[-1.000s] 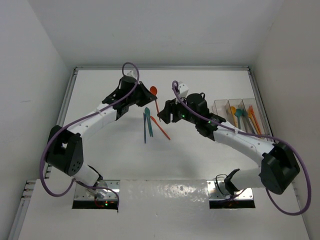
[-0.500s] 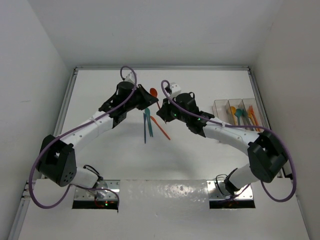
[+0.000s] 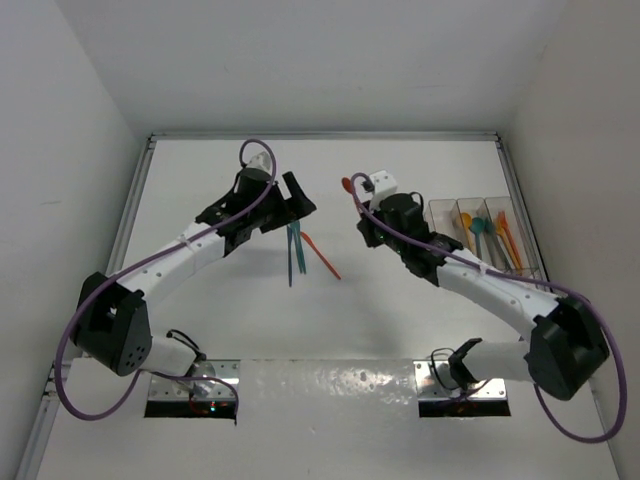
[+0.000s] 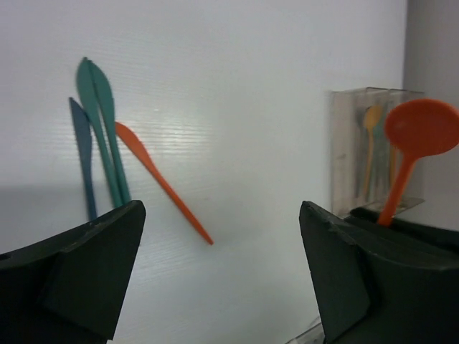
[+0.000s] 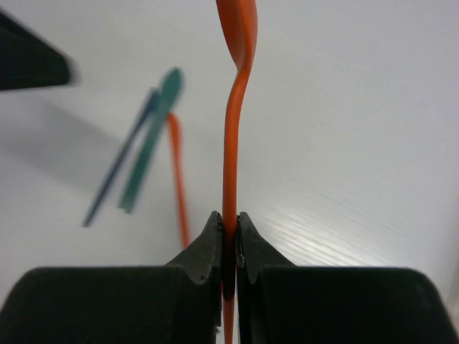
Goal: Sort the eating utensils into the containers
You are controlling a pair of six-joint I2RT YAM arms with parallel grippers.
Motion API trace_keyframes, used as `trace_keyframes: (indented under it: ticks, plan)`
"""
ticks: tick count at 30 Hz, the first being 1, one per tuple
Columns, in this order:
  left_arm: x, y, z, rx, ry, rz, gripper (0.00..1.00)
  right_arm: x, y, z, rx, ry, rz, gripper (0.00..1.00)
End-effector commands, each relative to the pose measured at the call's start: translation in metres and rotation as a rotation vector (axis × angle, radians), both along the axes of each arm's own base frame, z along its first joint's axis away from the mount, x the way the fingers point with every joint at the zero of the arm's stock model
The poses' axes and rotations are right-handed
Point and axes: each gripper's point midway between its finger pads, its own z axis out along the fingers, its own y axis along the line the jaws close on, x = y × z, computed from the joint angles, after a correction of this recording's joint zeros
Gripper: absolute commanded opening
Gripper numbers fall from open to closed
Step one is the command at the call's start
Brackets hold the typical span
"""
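The orange spoon goes to the right in the top view over the middle bin, which holds spoons, next, then my right gripper lowers and releases it.
An orange spoon (image 3: 348,185) lies roughly level in my right gripper (image 3: 361,210), which is shut on its handle (image 5: 229,179) above the table, left of the containers (image 3: 437,207). In the right wrist view the right gripper (image 5: 229,228) pinches the handle between both tips. My left gripper (image 3: 303,196) hangs open and holds nothing; its jaws stand wide apart in the left wrist view (image 4: 222,276), which also shows the spoon (image 4: 419,129) at the right. Two teal utensils (image 4: 100,129), a blue one (image 4: 82,150) and an orange knife (image 4: 161,183) lie on the table below the left gripper.
The three clear bins (image 4: 344,143) at the right hold several yellow-orange, teal and orange utensils (image 3: 480,230). White walls close in the table on the left, back and right. The loose utensils (image 3: 295,250) lie between the two arms.
The orange spoon has passed from the left gripper to the right. The left gripper opened and let it go. The right arm closed on the handle and drew the spoon to the right.
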Motion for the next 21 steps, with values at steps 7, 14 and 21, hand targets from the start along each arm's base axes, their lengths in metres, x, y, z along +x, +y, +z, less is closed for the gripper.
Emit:
trace_keyframes:
  ticks: [7,14,21]
  plan:
    - [0.009,0.079,-0.003,0.175,-0.001,0.085,0.9,-0.004,-0.19,-0.028,-0.429,0.058,-0.261,0.0]
    - [0.006,0.121,-0.019,0.357,0.02,0.125,0.9,-0.003,-0.294,-0.043,-0.535,0.201,-0.44,0.0]
    - [0.003,0.122,-0.033,0.382,0.019,0.094,0.9,0.015,-0.326,-0.075,-0.531,0.299,-0.457,0.0]
